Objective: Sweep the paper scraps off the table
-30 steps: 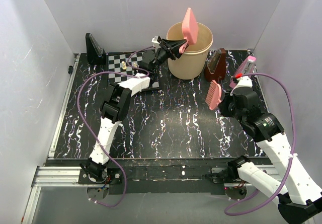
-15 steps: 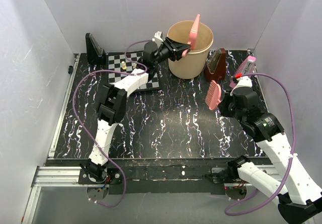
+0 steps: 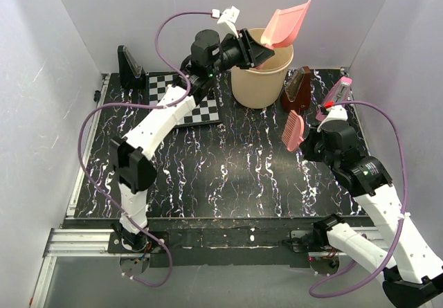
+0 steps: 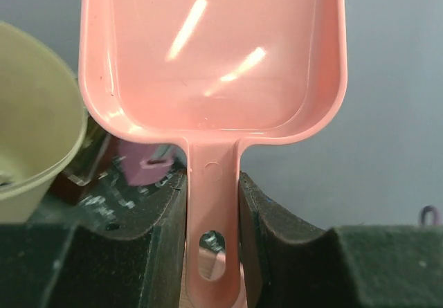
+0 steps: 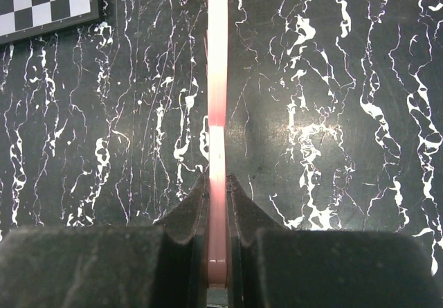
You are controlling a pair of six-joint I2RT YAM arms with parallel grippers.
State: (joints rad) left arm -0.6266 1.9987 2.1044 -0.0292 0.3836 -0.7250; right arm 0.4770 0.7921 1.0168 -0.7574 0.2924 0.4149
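The spot on the tabletop by the chessboard's near edge (image 3: 190, 150) is below and back from my left gripper. My left gripper will move back and down next to release the dustpan (image 3: 285, 24) there.
My left gripper (image 3: 250, 50) is shut on the handle of the pink dustpan (image 3: 285, 24), held high over the rim of the beige bucket (image 3: 261, 79). In the left wrist view the dustpan (image 4: 211, 52) faces me and its tray looks empty; the gripper (image 4: 212, 204) clamps its handle. My right gripper (image 3: 309, 142) is shut on the pink brush (image 3: 295, 129), held above the black veined table (image 3: 235, 176) at the right. In the right wrist view the brush (image 5: 218, 79) shows edge-on between the pads, gripper (image 5: 217, 183). No paper scraps show on the table.
A chessboard (image 3: 180, 100) lies at the back left, a black stand (image 3: 130, 66) left of it. A brown metronome (image 3: 297, 90) stands right of the bucket. A pink object (image 3: 336, 92) lies at the back right. White walls enclose the table.
My left arm has lifted and turned the dustpan from inside the bucket mouth to high above its rim, tray swung up to the right. The right arm and brush have not moved.
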